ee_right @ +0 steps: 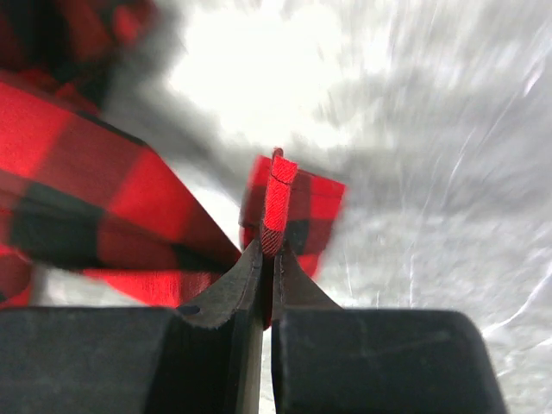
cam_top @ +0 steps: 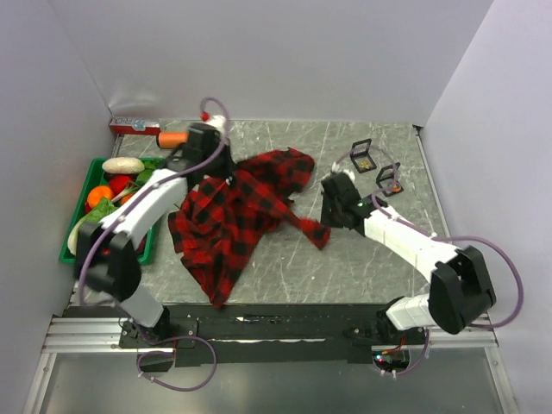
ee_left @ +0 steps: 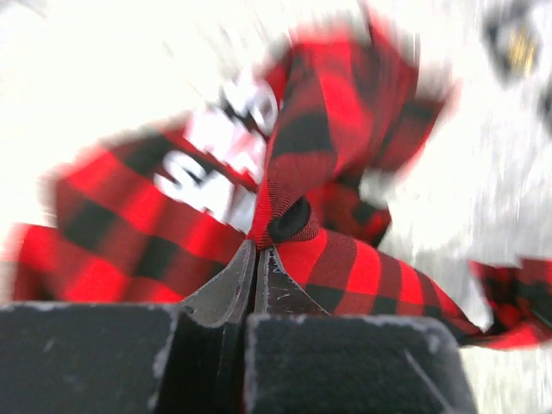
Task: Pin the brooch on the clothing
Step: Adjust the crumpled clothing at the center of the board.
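Next, my right gripper draws the end of the clothing's sleeve to the right in the top view onto bare table near the stands and releases it, since the clothing lies crumpled.
The clothing [cam_top: 237,216], a red-and-black plaid shirt, lies crumpled in the middle of the table. My left gripper [cam_top: 222,178] is at its back edge, shut on a raised fold of the plaid [ee_left: 293,172], where white lettering [ee_left: 207,164] shows just beyond the tips [ee_left: 257,250]. My right gripper [cam_top: 326,220] is shut on a narrow strip of the clothing's edge [ee_right: 276,203] at its right end, the strip standing up between the jaws [ee_right: 267,250]. Two small black stands [cam_top: 362,155] [cam_top: 390,179] at the back right each carry a small gold or orange piece; I cannot make out a brooch for certain.
A green crate [cam_top: 90,166] of vegetables sits at the left edge beside my left arm. A red box [cam_top: 129,127] and an orange object [cam_top: 172,138] lie by the back wall. White walls close in the table on three sides.
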Robot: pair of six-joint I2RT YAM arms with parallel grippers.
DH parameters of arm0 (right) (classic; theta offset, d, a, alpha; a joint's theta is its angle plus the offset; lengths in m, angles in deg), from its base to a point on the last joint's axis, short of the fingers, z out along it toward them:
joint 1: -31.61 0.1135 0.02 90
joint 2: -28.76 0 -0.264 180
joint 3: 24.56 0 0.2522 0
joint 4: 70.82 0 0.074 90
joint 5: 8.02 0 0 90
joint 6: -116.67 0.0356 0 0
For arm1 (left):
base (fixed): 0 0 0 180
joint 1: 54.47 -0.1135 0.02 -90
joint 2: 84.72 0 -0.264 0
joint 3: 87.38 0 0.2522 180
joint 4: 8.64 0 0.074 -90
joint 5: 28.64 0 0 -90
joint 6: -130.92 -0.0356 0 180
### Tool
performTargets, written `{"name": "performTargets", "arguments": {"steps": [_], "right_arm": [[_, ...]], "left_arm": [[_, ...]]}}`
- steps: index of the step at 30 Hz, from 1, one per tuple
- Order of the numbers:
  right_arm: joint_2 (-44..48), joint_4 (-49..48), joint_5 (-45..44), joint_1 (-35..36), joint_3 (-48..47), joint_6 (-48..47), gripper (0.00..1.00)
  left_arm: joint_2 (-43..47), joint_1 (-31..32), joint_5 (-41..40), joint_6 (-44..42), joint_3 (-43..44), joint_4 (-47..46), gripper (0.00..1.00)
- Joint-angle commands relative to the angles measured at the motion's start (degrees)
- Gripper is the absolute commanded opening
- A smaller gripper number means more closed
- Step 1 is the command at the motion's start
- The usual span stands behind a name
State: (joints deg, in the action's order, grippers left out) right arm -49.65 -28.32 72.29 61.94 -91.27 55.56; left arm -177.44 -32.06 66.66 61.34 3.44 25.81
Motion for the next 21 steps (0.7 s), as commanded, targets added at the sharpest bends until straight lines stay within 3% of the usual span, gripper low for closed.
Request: {"name": "performTargets", "arguments": {"steps": [1, 5, 15, 21], "right_arm": [[6.5, 2.3, -6.6, -1.8, -8.0, -3.6, 0.0], [11.3, 1.2, -9.7, -7.5, -7.3, -5.3, 0.0], [28.6, -8.9, -16.4, -20.7, 9.4, -6.7, 0.0], [32.2, -10.8, -21.1, -24.5, 12.9, -8.7, 0.0]], "left_arm": [[9.9, -2.5, -10.2, -1.9, -1.6, -5.2, 0.01], [12.6, -3.3, -13.8, -3.0, -2.0, -4.9, 0.01], [11.8, -2.7, -0.7, 2.5, -3.5, -7.7, 0.01], [8.0, 4.9, 0.9, 2.6, -3.4, -7.5, 0.01]]}}
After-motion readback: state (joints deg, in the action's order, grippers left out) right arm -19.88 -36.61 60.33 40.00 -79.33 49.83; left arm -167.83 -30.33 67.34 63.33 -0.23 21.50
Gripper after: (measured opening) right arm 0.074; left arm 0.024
